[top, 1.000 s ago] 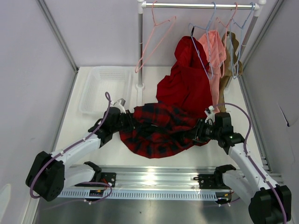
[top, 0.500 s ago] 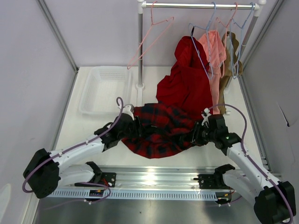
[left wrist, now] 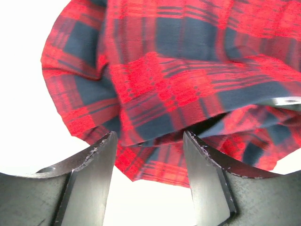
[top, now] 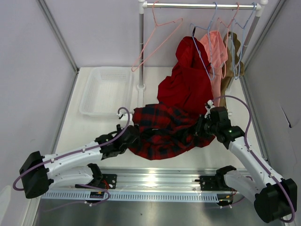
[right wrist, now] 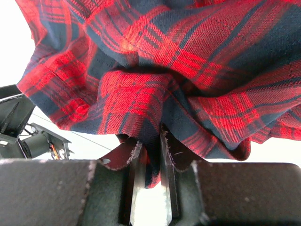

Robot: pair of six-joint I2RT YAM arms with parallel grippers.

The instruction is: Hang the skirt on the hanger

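Note:
The skirt's top layer stands open above the lower cloth, so my left gripper will next go down and slide one finger under it, outward from my base.
The red and navy plaid skirt lies crumpled on the white table between my two arms. My left gripper stands open at its left edge, and the left wrist view shows the skirt just beyond the wide-apart fingers, with nothing held between them. At the skirt's right edge, my right gripper is shut on a fold of the skirt, the cloth pinched between the fingertips and lifted slightly. The pink hanger hangs from the rail at the back, tilted.
A plain red garment, a salmon-pink one and light blue wire hangers hang on the rail at the back right. A white basket sits back left. The rail's post stands between basket and garments.
My left gripper has let go of the skirt's left edge, opened wide and pulled back towards the near left. My right gripper closed tighter on the fold. The pink hanger is swinging.

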